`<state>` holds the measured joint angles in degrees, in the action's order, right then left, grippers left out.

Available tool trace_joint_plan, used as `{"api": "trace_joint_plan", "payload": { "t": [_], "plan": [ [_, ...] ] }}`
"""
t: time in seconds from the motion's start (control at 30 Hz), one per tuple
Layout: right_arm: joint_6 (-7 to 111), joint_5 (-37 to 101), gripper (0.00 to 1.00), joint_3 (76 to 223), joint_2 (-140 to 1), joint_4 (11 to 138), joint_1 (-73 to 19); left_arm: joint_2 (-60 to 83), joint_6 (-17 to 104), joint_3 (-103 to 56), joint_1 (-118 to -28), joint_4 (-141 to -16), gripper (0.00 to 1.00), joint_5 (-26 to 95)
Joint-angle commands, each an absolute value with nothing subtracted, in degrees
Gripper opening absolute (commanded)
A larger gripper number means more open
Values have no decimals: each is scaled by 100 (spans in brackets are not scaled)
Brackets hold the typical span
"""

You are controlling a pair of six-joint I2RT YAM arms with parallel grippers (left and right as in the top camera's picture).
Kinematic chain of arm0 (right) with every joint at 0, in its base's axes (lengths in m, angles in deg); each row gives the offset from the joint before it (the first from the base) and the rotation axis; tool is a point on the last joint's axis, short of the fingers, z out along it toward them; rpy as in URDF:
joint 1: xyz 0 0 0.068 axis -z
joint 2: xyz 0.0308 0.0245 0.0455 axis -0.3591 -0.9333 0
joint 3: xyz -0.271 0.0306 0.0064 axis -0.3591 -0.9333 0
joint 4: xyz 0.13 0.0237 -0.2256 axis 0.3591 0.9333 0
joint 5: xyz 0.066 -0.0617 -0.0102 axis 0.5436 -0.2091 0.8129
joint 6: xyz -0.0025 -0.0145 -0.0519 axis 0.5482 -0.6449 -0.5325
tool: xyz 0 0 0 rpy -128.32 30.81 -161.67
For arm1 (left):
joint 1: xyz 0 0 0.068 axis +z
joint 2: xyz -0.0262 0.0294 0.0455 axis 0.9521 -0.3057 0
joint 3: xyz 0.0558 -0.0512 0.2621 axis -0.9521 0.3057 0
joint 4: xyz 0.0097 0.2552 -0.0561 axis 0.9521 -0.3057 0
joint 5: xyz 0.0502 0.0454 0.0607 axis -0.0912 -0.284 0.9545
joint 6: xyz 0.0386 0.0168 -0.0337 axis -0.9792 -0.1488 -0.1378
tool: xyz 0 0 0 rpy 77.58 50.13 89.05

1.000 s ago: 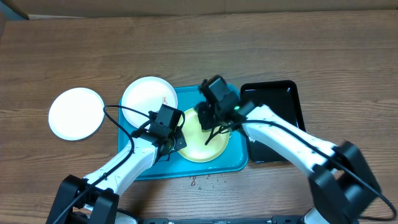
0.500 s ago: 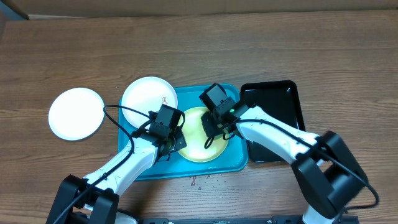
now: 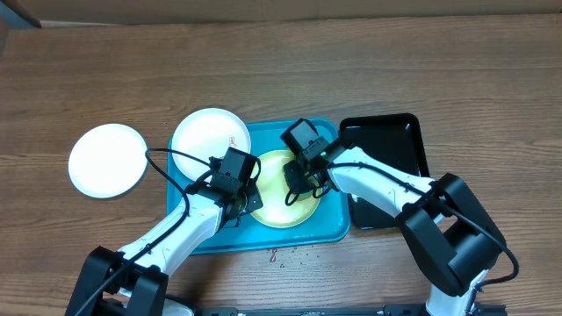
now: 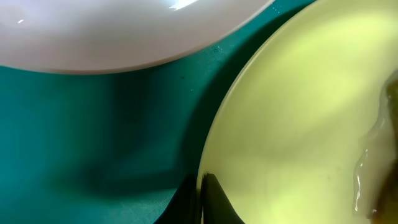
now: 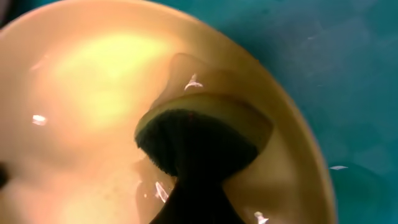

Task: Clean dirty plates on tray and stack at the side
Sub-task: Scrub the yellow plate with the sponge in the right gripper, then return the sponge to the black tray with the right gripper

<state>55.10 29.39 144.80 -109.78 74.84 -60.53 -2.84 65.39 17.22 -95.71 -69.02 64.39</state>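
Note:
My right gripper should next lift the sponge off the plate, carry it over to the glossy black tray (image 3: 391, 149), lower it and release it there, because that tray is empty.
The pale yellow-green plate (image 3: 274, 204) lies on the cyan tray (image 3: 334, 224). My left gripper (image 3: 249, 201) is shut on its left rim, and the left wrist view (image 4: 202, 186) shows the jaws pinching the plate (image 4: 298, 112) edge. My right gripper (image 3: 299, 183) is shut on a dark-faced sponge (image 5: 199, 140) pressed onto the wet plate (image 5: 81, 93). A white plate (image 3: 211, 139) with small reddish smears sits at the tray's back left corner. Another white plate (image 3: 108, 160) lies on the table to the left.
A glossy black tray (image 3: 386, 167) stands right of the cyan tray. Small reddish crumbs (image 3: 279, 255) lie on the wooden table near the front edge of the tray. The white plate's edge (image 4: 124, 31) is close to my left gripper.
My right gripper has moved down onto the yellow-green plate with the sponge. My left gripper has kept its hold on the rim.

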Motion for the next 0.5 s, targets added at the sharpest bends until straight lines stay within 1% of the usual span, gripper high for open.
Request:
{"api": "trace_joint_plan", "payload": {
  "t": [0.0,0.23,0.47],
  "plan": [
    [5604,4163,4,14375,-11367,7480,-6134,-378,6506,1816,-9562,-6930,4,6437],
    [5388,4415,4,14685,-10884,7580,-5904,-378,6501,1816,-9562,-6945,4,6439],
    [5379,4412,4,15005,-9800,8063,-5012,-378,6480,1816,-9562,-6945,4,6444]
  ]
}}
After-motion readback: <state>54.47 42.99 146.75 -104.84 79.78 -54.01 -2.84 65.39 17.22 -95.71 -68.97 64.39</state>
